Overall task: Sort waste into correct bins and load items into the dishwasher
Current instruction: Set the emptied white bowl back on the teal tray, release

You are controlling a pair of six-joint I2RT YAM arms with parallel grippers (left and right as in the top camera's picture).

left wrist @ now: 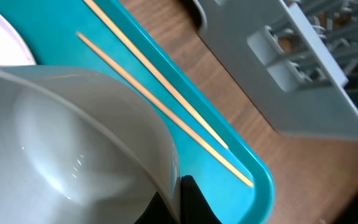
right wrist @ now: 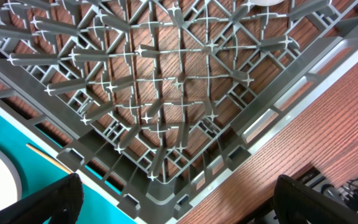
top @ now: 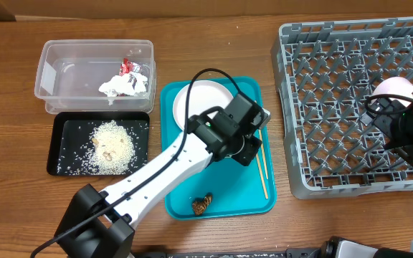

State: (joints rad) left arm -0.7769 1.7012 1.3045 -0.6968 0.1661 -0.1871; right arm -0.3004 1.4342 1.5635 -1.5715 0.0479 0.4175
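I will lower the white bowl [left wrist: 73, 137] beside the chopsticks [top: 262, 168] with my left gripper, still above the teal tray's open middle, and let go of the bowl's rim there.
My left gripper [top: 246, 143] hangs over the teal serving tray [top: 228, 201] and is shut on the rim of a white bowl [left wrist: 73, 137]; its fingers [left wrist: 179, 199] pinch the wall. Two wooden chopsticks [top: 262, 168] lie on the tray's right side, beside the bowl in the left wrist view [left wrist: 166, 106]. A white plate [top: 199, 100] sits at the tray's far end. A brown food lump [top: 202, 204] lies at its near end. My right gripper [top: 407, 136] is open and empty [right wrist: 179, 202] above the near corner of the grey dish rack [top: 335, 107]. A pale-pink bowl [top: 393, 89] stands in the rack.
The clear tub [top: 56, 72] at the back left holds the crumpled napkin [top: 124, 84] and the red foil wrapper [top: 126, 67]. The black tray [top: 52, 154] in front of it holds rice grains [top: 113, 147]. The rack's left wall [left wrist: 316, 68] stands close to the teal tray.
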